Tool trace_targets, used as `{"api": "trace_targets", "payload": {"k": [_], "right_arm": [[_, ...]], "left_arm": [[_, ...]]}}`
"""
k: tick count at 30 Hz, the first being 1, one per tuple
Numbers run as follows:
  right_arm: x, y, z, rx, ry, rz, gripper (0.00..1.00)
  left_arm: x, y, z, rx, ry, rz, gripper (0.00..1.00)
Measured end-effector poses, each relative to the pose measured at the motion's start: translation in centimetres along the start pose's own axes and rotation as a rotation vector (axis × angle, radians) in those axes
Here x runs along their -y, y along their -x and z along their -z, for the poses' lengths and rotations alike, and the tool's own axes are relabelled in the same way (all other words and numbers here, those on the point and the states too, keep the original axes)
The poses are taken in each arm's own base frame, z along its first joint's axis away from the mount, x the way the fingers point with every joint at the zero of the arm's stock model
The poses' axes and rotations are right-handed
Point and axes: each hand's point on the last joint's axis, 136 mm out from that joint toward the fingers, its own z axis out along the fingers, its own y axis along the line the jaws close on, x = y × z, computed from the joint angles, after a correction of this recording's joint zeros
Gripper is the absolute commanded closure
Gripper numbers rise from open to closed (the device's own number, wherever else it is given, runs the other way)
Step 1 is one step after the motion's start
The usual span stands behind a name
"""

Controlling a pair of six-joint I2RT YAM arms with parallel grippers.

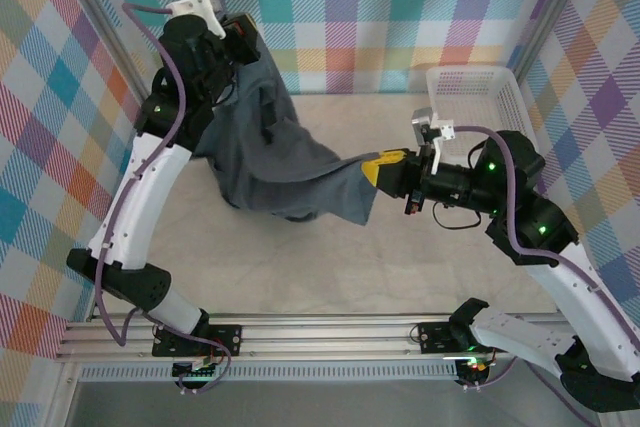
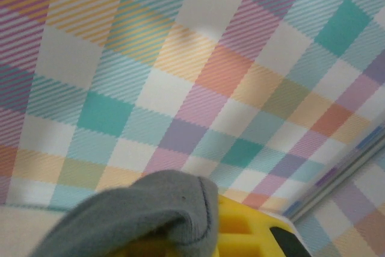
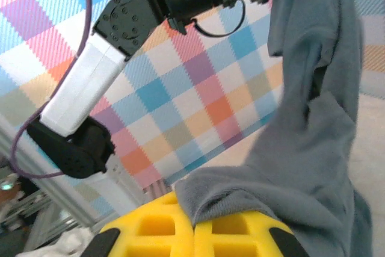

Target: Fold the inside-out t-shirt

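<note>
The shirt's upper edge hangs high, so my left gripper will next move outward and slightly down and release it over the bare tabletop by the back wall [image 1: 309, 108].
The dark grey inside-out t-shirt [image 1: 270, 162] hangs stretched between both grippers, and its lower part hangs loose above the table. High at the back left, my left gripper [image 1: 243, 44] is shut on the shirt's upper edge. In the left wrist view a hemmed fold of the t-shirt [image 2: 150, 215] lies over a yellow finger [image 2: 249, 233]. At mid table my right gripper [image 1: 380, 169] is shut on another edge of the shirt. In the right wrist view its yellow fingers [image 3: 150, 230] meet with the t-shirt [image 3: 301, 148] pinched between them.
A white mesh basket [image 1: 480, 97] stands at the back right, just behind the right arm. Checked cloth walls [image 1: 400, 7] close in the back and both sides. The left arm [image 3: 90, 88] rises tall along the left side.
</note>
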Motion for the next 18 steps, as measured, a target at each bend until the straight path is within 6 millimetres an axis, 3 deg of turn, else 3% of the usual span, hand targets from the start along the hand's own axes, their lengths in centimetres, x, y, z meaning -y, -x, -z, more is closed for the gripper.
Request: {"api": "trace_targets", "payload": {"k": [2,5,8,9,10,12,14,16,18], "right_arm": [[1.4,1.0,0.6,0.055,-0.098,0.006,1.0],[5.2,2.2,1.5,0.131,-0.326,-0.025,1.0],[9.8,2.7,2.6,0.149,-0.591,-0.097,1.0],[11.7,2.6,2.9,0.141,-0.689,-0.132,1.0],[13.1,2.5,3.2,0.135,-0.761,-0.158,1.0],[16.6,1.4,3.7,0.098,-0.923,-0.222,1.0],[19.7,-0.9,4.0,0.029,-1.051,-0.276,1.0],[21.9,-3.2,4.3,-0.052,-1.14,-0.317,1.0],[23.3,-4.9,4.4,-0.111,-1.193,-0.347,1.0]], "left_arm": [[0.7,2.1,-1.2,0.062,0.009,-0.014,1.0],[1.8,5.4,-4.3,0.175,0.008,-0.006,1.0],[0.6,4.2,-9.2,0.202,0.032,0.022,1.0],[-0.5,2.3,-11.4,0.185,0.054,0.025,1.0],[-1.6,0.1,-13.4,0.15,0.077,0.026,0.94],[-4.9,-6.7,-17.7,0.029,0.147,0.012,0.62],[-8.2,-13.8,-20.5,-0.11,0.22,-0.007,0.43],[-11.2,-20.1,-21.6,-0.254,0.289,-0.041,0.35],[-13.3,-24.3,-20.9,-0.386,0.347,-0.069,0.34]]}}
